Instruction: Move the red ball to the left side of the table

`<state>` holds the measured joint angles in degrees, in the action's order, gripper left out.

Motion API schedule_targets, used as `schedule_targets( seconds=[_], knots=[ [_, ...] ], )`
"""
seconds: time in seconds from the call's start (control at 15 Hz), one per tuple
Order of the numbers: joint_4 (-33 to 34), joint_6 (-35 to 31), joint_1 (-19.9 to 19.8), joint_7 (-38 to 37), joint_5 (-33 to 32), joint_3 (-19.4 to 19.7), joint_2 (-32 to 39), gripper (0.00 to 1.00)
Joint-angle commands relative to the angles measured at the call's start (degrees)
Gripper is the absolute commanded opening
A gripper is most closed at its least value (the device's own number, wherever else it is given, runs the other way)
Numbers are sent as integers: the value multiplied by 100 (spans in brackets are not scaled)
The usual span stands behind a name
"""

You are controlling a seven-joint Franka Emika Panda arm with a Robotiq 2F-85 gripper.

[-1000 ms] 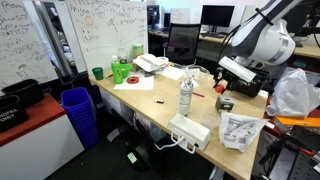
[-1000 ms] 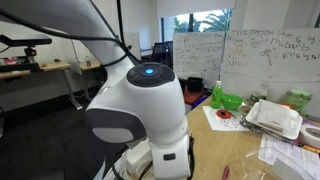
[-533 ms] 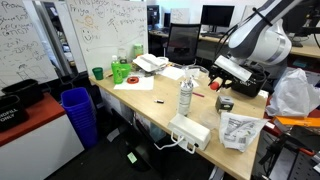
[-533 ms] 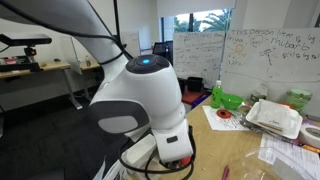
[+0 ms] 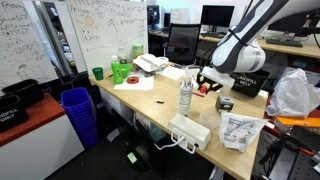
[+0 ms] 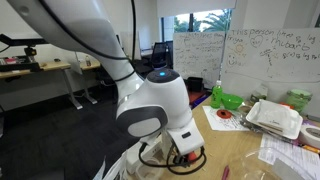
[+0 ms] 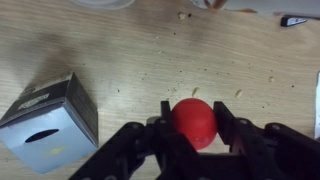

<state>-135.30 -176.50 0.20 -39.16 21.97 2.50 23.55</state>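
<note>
Next, my gripper moves down toward the bare tabletop between the tall white canister [image 5: 185, 95] and the small box to release the red ball, since that patch is open.
In the wrist view the red ball [image 7: 193, 120] sits between my gripper's [image 7: 190, 126] two dark fingers, which press on both of its sides above the light wood table [image 7: 110, 40]. In an exterior view the gripper [image 5: 206, 86] is low over the table [image 5: 150, 100], to the right of the tall white canister [image 5: 185, 95], and the red ball shows plainly in it. In the other exterior view the arm's white body [image 6: 150, 105] hides most of the hand.
A small grey and white box [image 7: 50, 120] lies just beside the gripper; it also shows in an exterior view [image 5: 225, 103]. A power strip [image 5: 190, 130], a paper bag [image 5: 238, 130], green cups [image 5: 120, 70], papers and a blue bin [image 5: 78, 112] are around.
The arm has swung to the left in the exterior view, bringing the gripper above the table near the canister.
</note>
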Motion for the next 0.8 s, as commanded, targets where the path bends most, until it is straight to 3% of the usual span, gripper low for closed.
schedule_targets(
  seconds=[0.0, 0.73],
  knots=[
    [459, 153, 448, -113, -106, 482, 591, 20],
    [1323, 478, 951, -186, -83, 866, 1658, 20]
  ],
)
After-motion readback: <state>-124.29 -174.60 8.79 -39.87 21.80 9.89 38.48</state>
